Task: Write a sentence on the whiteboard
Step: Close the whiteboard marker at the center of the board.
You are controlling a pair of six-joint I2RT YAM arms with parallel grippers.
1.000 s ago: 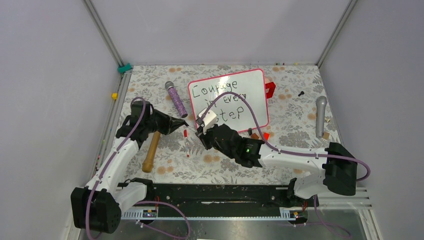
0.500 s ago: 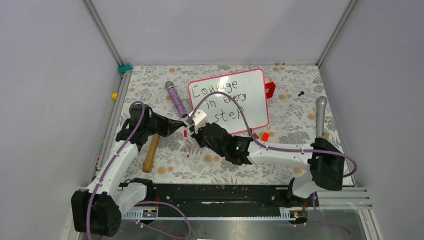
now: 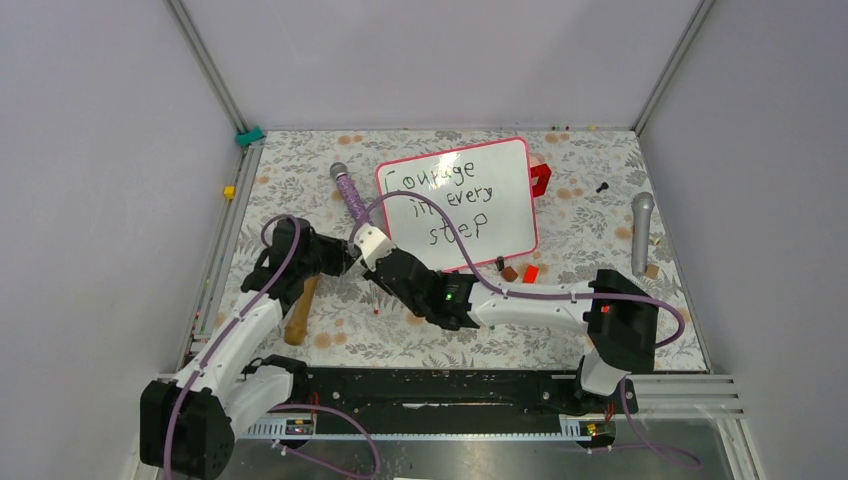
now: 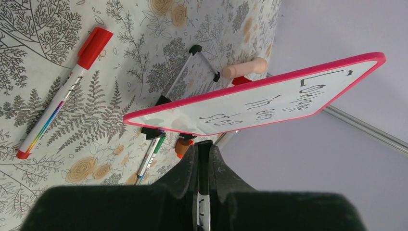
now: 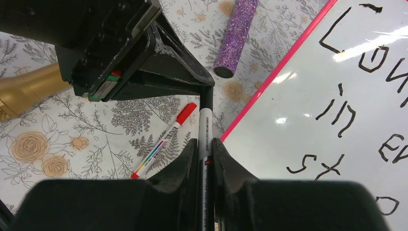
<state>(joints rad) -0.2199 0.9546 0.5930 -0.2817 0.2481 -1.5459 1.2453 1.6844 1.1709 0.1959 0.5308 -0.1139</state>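
My right gripper should next move the marker back and down and let it go on the open cloth near the red-capped pen (image 3: 411,330), because the sentence (image 3: 446,198) is written.
The whiteboard (image 3: 470,222) lies at the back centre of the floral table, pink-framed, and carries the sentence (image 3: 446,198) "Courage in every step" in black marker. It also shows in the left wrist view as the whiteboard (image 4: 288,89) and in the right wrist view as the whiteboard (image 5: 298,125). Left of the board the two grippers meet. My right gripper (image 5: 206,142) is shut on the body of a white-and-black marker (image 5: 205,122). My left gripper (image 4: 204,147) is shut on that marker's black end (image 4: 204,159). From above, the left gripper (image 3: 345,257) and right gripper (image 3: 368,256) nearly touch.
A red-capped pen (image 5: 166,134) lies on the cloth just below the grippers. A purple glitter microphone (image 3: 351,197) sits left of the board and a gold microphone (image 3: 298,306) under the left arm. A grey microphone (image 3: 641,228), a red block (image 3: 541,178) and small bits lie to the right.
My right arm has edged left, holding the marker at the left gripper's fingertips. The left gripper has edged right and now pinches the marker's black end.
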